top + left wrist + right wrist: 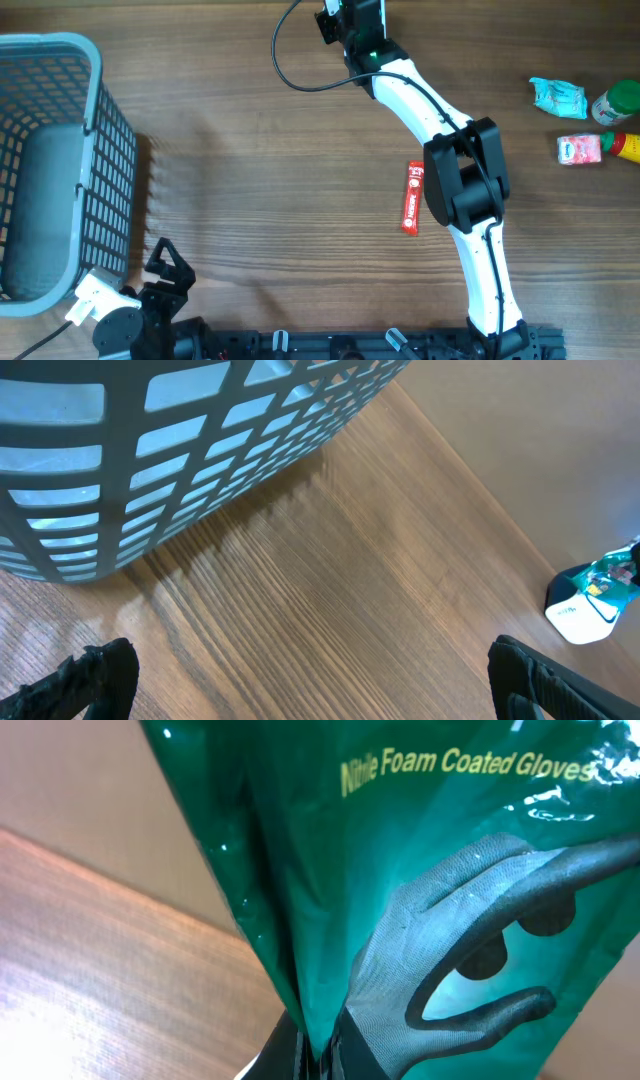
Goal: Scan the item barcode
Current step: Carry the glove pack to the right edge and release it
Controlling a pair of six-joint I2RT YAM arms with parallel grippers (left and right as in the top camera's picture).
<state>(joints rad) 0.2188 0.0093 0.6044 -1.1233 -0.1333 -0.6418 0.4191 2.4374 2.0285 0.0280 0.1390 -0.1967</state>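
Observation:
My right gripper holds the green packet and will carry it to the right in the overhead view next, over the teal packet (559, 98) that lies among other items. Then it will release the green packet.
The item is a glossy green packet (430, 840) printed "Nitrile Foam Coated Gloves", with a picture of a grey glove. It fills the right wrist view. My right gripper (320, 1055) is shut on the packet's lower edge, its jaws pinching the film. No barcode shows on the side I see. In the overhead view the right arm reaches to the far edge of the table, where its gripper (350, 15) sits; the packet is out of that view. My left gripper (165, 262) rests near the front left, open and empty (320, 680) over bare wood.
A grey-blue mesh basket (100, 150) stands at the left, close to the left gripper (200, 450). A red packet (411, 197) lies beside the right arm's elbow. A teal packet (557, 96), a green-lidded jar (615, 103), a pink packet (578, 150) and a bottle (627, 146) sit far right.

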